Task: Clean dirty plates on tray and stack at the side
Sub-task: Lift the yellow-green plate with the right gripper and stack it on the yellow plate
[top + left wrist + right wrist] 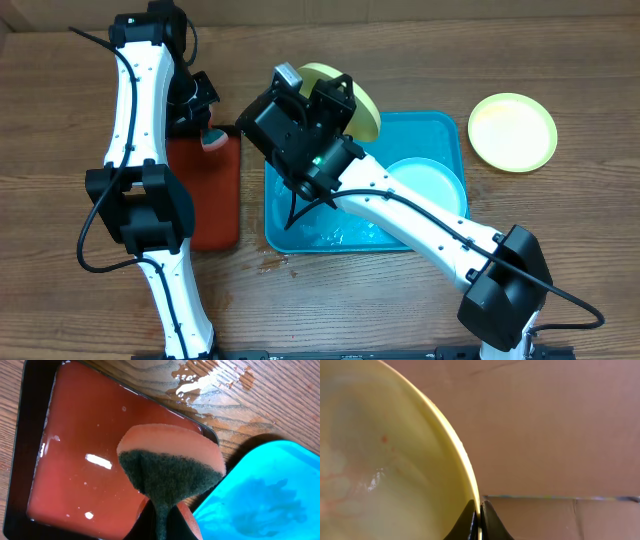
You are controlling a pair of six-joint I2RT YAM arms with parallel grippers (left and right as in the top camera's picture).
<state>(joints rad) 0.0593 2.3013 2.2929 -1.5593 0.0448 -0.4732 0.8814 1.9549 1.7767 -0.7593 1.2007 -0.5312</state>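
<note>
The other yellow-green plate [512, 132] lies to the right of my right gripper in the overhead view, so I will swing over it, lower my tilted plate flat and release.
My right gripper [335, 95] is shut on the rim of a pale yellow-green plate [362, 100] and holds it tilted on edge above the far left of the turquoise tray [440, 125]. In the right wrist view the plate [380, 460] shows faint red smears, with the fingers [479, 522] pinching its rim. A pale blue-white plate [435, 180] lies in the tray. Another yellow-green plate [512, 131] lies on the table to the right of the tray. My left gripper [205, 125] is shut on a sponge [170, 467], orange with a dark green scrub face, over the red tray [85, 455].
The red black-rimmed tray [205, 190] holds liquid and lies left of the turquoise tray [260, 495]. Water is spilled on the wooden table [210, 382] near the trays. A brown cardboard wall [560, 425] stands behind the table.
</note>
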